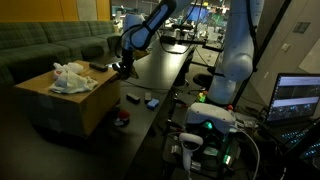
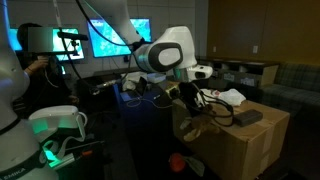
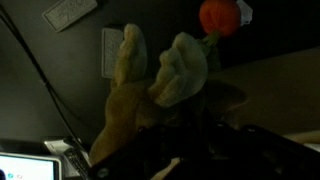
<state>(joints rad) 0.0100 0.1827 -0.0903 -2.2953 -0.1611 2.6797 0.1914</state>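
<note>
The gripper rises next, moves outward over the bare cardboard beside the white bag, lowers and releases. The plush toy point(image 2: 196, 128) hangs below the box's top edge.
My gripper point(image 3: 190, 135) is dark at the bottom of the wrist view and looks shut on a tan plush toy point(image 3: 135, 95) with two pale yellow-green ears. In both exterior views the gripper point(image 1: 125, 68) point(image 2: 190, 100) hangs beside a cardboard box point(image 1: 60, 102) point(image 2: 245, 145), at its edge nearest the dark table. The plush toy point(image 2: 196, 128) hangs below the fingers in front of the box. A crumpled white bag point(image 1: 72, 78) point(image 2: 228, 97) lies on top of the box.
A long dark table point(image 1: 165, 65) stands next to the box. Small items point(image 1: 140, 99) and a red thing point(image 1: 122, 120) lie on the table. An orange ball point(image 3: 218, 15) and a small white item on the table show past the toy. A sofa point(image 1: 40, 45) stands behind.
</note>
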